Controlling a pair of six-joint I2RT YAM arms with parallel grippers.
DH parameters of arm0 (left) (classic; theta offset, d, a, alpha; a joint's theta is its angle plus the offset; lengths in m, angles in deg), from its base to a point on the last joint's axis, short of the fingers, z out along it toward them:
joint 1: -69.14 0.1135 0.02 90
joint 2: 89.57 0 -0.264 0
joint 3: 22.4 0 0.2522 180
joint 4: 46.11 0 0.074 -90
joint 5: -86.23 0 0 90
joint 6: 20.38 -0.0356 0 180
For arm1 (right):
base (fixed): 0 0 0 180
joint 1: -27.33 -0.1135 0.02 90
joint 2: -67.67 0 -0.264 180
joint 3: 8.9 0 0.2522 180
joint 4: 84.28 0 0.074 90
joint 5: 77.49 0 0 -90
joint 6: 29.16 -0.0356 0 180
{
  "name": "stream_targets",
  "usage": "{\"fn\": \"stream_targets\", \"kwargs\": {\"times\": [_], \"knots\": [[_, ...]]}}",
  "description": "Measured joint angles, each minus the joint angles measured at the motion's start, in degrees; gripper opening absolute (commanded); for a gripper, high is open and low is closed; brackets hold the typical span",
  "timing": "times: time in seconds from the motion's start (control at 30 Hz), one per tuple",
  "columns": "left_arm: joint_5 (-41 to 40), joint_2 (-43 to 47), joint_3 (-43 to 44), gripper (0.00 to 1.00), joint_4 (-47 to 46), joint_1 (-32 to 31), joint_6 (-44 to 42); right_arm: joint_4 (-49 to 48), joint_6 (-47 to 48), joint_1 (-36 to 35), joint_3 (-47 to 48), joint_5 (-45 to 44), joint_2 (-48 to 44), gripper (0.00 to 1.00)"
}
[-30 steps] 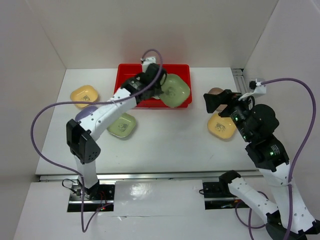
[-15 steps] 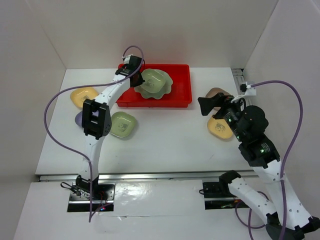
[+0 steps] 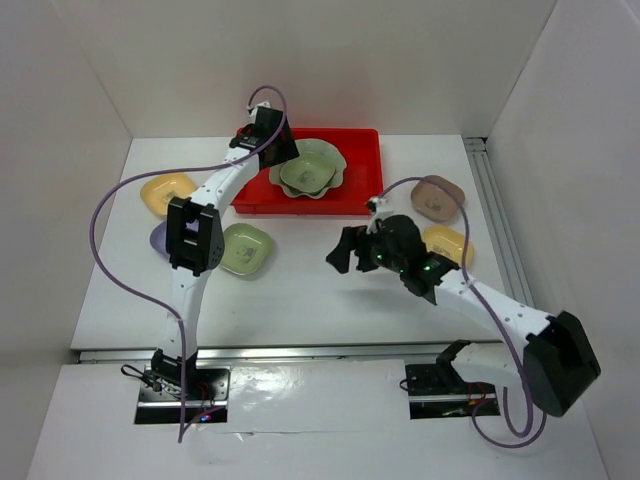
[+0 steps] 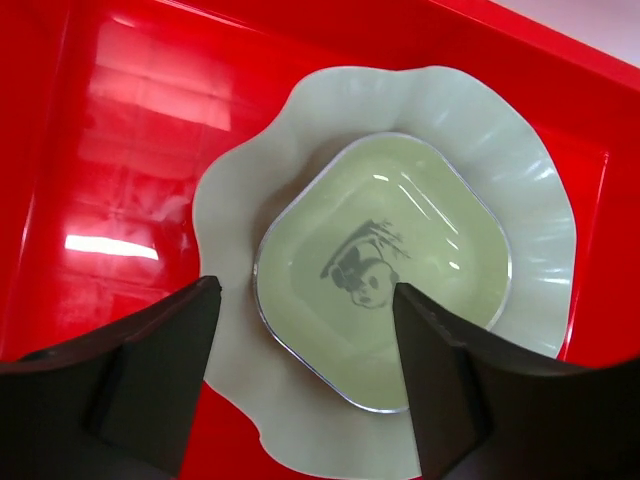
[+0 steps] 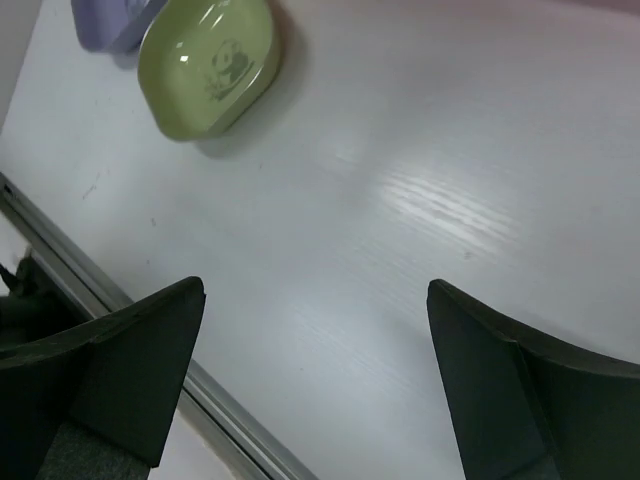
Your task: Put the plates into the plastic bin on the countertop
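Next, my right gripper moves to the left in the top view and down to the small green plate's facing rim (image 3: 269,252) (image 5: 264,80), as bare countertop leaves it clear.
The red plastic bin (image 3: 355,190) (image 4: 100,150) stands at the back of the white countertop (image 3: 320,290). In it lies the pale green scalloped plate (image 3: 335,158) (image 4: 500,130) with a small green plate (image 3: 306,175) (image 4: 380,260) resting on top. My left gripper (image 3: 283,150) (image 4: 305,300) hangs open just above them, holding nothing. My right gripper (image 3: 345,250) (image 5: 315,290) is open over the bare middle of the countertop. Another green plate (image 3: 245,249) (image 5: 207,65) and a lavender plate (image 3: 158,238) (image 5: 105,20) lie front left.
A yellow plate (image 3: 167,192) sits at the far left. At the right lie a brown plate (image 3: 437,195) and a yellow plate (image 3: 450,243), partly behind my right arm. White walls enclose the sides. A metal rail (image 5: 230,410) runs along the near edge.
My left gripper has opened and let go of the small green plate, which now rests in the scalloped one. My right arm swung left from the right-hand plates to mid-table.
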Motion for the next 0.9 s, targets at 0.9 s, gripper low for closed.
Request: {"fn": "stream_targets", "kwargs": {"times": [0.9], "knots": [[-13.0, 72.1, -48.5, 1.00, 17.4, 6.5, 7.7, -16.2, -1.6, -18.2, 35.5, -22.6, 55.4, 0.87]]}}
